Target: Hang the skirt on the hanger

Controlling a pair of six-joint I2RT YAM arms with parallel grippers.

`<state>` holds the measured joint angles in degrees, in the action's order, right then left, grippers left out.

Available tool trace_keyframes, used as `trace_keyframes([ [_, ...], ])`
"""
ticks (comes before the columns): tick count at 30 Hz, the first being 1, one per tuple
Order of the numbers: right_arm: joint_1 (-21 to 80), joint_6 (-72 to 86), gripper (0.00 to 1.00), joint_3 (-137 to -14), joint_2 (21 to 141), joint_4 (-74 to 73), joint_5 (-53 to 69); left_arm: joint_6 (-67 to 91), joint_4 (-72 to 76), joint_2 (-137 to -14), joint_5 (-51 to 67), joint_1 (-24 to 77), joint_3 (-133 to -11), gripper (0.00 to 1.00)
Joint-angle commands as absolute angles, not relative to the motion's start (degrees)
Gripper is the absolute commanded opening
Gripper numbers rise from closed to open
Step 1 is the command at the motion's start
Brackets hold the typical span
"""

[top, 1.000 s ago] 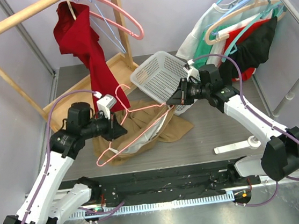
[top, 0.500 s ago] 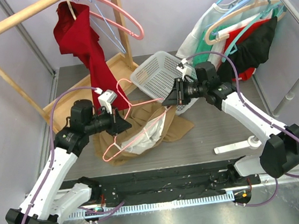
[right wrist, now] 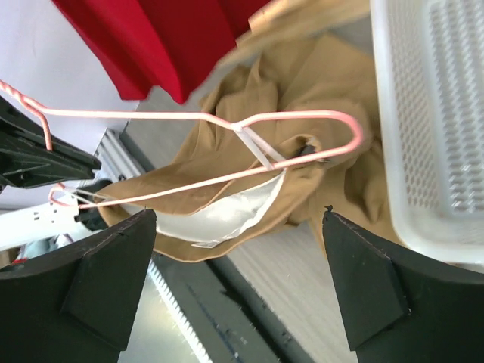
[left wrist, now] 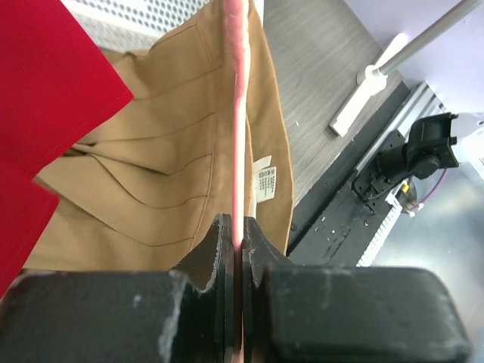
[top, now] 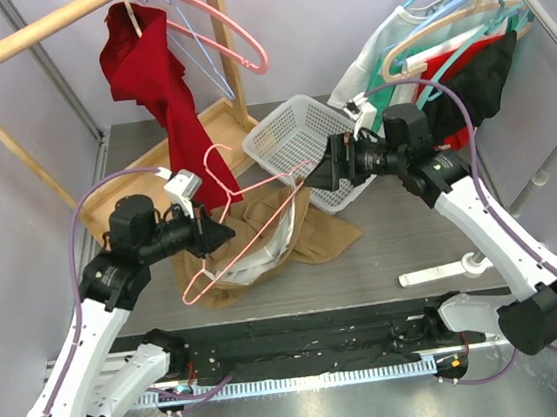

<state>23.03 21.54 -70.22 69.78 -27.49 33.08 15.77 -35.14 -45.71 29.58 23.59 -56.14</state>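
I will move my left gripper up and outward next, onto the rack's bare bar beside the red garment, and let go of the hanger there. The skirt is draped from the hanger.
My left gripper (top: 223, 237) is shut on the pink wire hanger (right wrist: 136, 113) and holds it slanted above the table. In the left wrist view the wire (left wrist: 238, 113) runs straight out from between the shut jaws (left wrist: 240, 227). The tan skirt (top: 322, 239) drapes from the hanger's far end, its white lining showing, and its lower folds lie on the table. My right gripper (top: 322, 178) hovers just right of that end, open and with nothing in it (right wrist: 239, 219). The skirt (right wrist: 333, 189) lies below it.
A white mesh basket (top: 301, 140) stands tilted behind the skirt, close to my right gripper. A wooden rack at the back left carries a red garment (top: 158, 81) and spare hangers (top: 228, 33). Clothes hang on a rail (top: 464, 67) at right. A white bar (top: 442, 272) lies front right.
My right gripper has opened, let go of the hanger's far end, and drawn back to the right. My left arm has shifted a little left, still gripping the hanger.
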Motion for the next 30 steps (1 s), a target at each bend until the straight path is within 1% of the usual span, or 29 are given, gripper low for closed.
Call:
trace_keyframes([
  [1,23.3,18.4,0.99,-75.2,66.7,-27.6,27.3,14.1,-37.9,-41.1,27.3,23.5,-63.1,0.0],
  [3,23.2,17.8,1.0,-75.3,66.2,-27.8,24.7,12.7,-41.7,-40.4,26.0,23.5,-65.1,0.0],
  [8,23.3,17.2,1.0,-75.3,63.8,-28.1,19.7,10.5,-52.1,-39.6,21.4,23.5,-75.5,0.0],
  [12,23.3,17.1,0.99,-77.0,64.2,-29.6,18.4,11.2,-56.6,-38.5,16.6,23.5,-82.9,0.0],
  [18,23.3,16.9,0.99,-75.4,64.0,-29.8,17.6,12.6,-62.2,-36.7,12.8,23.5,-89.0,0.0],
  [22,23.2,17.4,0.98,-74.4,65.0,-29.0,18.3,14.6,-65.3,-34.5,9.6,23.5,-89.9,0.0],
  [30,23.2,18.4,0.96,-72.0,67.1,-25.8,21.9,21.6,-69.3,-27.3,-2.7,23.5,-84.6,0.0],
])
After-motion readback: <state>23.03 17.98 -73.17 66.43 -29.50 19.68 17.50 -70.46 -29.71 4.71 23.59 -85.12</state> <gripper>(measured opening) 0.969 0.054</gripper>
